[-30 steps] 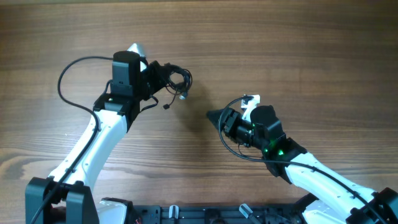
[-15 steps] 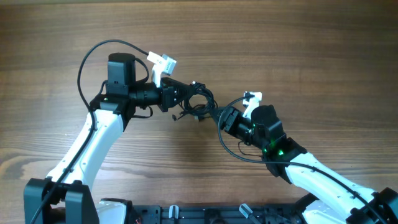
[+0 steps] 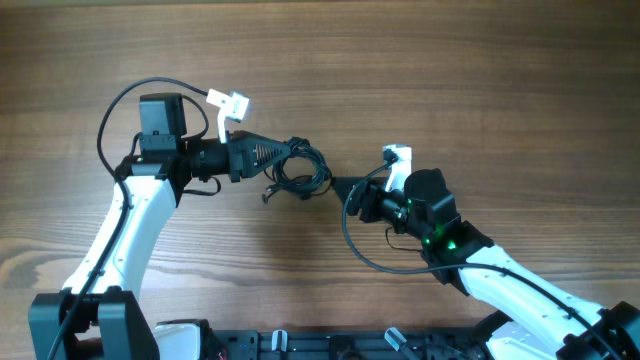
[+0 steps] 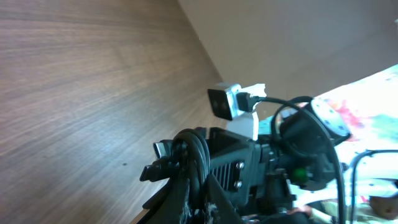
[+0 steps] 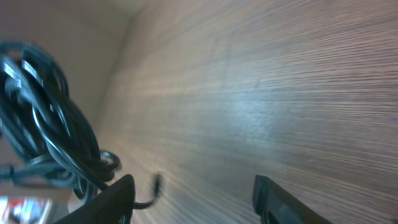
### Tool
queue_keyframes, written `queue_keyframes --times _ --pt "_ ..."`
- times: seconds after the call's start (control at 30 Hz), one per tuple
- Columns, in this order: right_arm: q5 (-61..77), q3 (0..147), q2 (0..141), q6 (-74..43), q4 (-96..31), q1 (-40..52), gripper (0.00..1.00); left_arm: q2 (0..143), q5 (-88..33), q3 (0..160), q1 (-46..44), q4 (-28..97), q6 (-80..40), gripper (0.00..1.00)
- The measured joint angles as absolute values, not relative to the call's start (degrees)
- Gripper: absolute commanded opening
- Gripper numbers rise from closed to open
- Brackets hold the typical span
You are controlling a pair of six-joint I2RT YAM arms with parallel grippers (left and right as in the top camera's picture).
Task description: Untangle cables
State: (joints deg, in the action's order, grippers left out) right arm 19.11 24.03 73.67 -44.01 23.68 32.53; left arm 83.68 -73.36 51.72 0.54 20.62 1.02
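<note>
The coil's edge is held between my left gripper's fingers. My left gripper needs to move slightly to the left in the overhead view (image 3: 280, 166), away from my right gripper, and then open to let the coil go.
The cables (image 3: 303, 170) are a tangled coil of thin dark cords held above the wooden table near its middle. My left gripper (image 3: 285, 157) is shut on the coil, and loops show between its fingers in the left wrist view (image 4: 196, 165). A loose plug end (image 3: 266, 195) hangs below it. My right gripper (image 3: 342, 189) is open and empty, pointing left just right of the coil. In the right wrist view the coil (image 5: 43, 124) fills the left edge, beside my open fingers (image 5: 193, 193).
The wooden table (image 3: 480, 80) spreads on all sides. Thick black arm cables loop at the left arm (image 3: 110, 125) and under the right arm (image 3: 365, 255). A black rail (image 3: 320, 345) runs along the front edge.
My left gripper carried the coil from the upper left toward the middle, then drew back a little left. The right gripper stayed nearly in place and now points at the coil.
</note>
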Motion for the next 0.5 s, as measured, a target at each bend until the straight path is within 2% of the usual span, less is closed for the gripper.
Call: queue_keyframes --times 0.13,0.27,0.37,0.5 --pt "22.8 24.0 73.7 -39.7 23.9 32.6 0.73 83.7 -75.1 51.7 0.6 20.6 -4.2 0.05" --pt "24.1 24.0 73.7 -38.7 21.1 32.5 0.81 83.7 -74.4 51.7 0.6 20.6 -8.5 0.04" --pt "23.8 24.0 73.7 -38.9 15.3 32.5 0.83 83.7 -69.1 51.7 1.2 20.7 -11.6 0.04" --pt "23.8 24.0 73.7 -42.0 18.2 32.6 0.83 83.7 -63.9 51.7 2.9 20.7 -14.0 0.05"
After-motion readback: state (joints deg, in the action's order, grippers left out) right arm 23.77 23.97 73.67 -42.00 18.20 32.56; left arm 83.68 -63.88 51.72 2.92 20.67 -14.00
